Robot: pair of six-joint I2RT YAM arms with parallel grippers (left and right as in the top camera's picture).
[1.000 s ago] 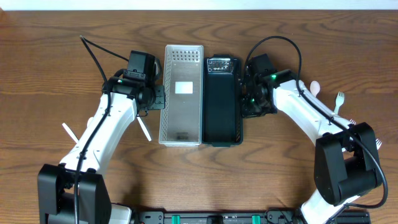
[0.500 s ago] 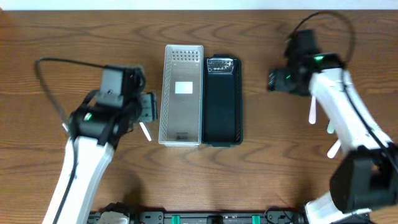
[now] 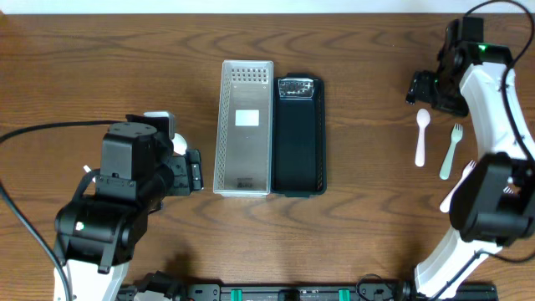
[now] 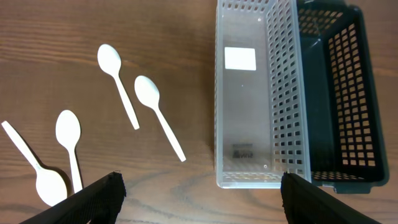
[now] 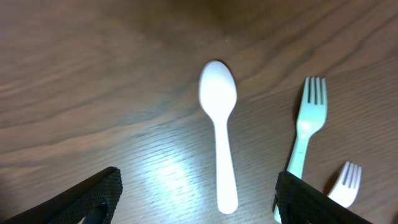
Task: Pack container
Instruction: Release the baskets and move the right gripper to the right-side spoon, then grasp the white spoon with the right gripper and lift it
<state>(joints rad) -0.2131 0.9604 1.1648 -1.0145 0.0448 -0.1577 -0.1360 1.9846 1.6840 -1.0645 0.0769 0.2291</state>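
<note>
Next, my right gripper moves down to the far bowl end of the white spoon (image 3: 423, 119).
Two long baskets lie side by side mid-table: a clear perforated basket (image 3: 245, 125) (image 4: 256, 93) with a white label on its floor, and a black basket (image 3: 299, 134) (image 4: 339, 99) to its right. Both look empty. My left gripper (image 3: 191, 170) (image 4: 200, 186) hangs open just left of the clear basket's near end, holding nothing. Several white spoons (image 4: 118, 84) lie on the wood to its left. Far right, my right gripper (image 3: 420, 88) (image 5: 198, 180) is open above a white spoon (image 3: 422, 136) (image 5: 221, 124), with a pale green fork (image 3: 452, 149) (image 5: 308, 124) beside it.
A second fork (image 5: 345, 180) lies at the right, partly under the right arm (image 3: 489, 100) in the overhead view. The left arm's body (image 3: 125, 192) covers most of the left spoons from above. A black rail (image 3: 292, 293) runs along the table's near edge.
Both grippers went from shut to open. The left arm drew back from the clear basket toward the near left. The right arm swung from the black basket out to the far right.
</note>
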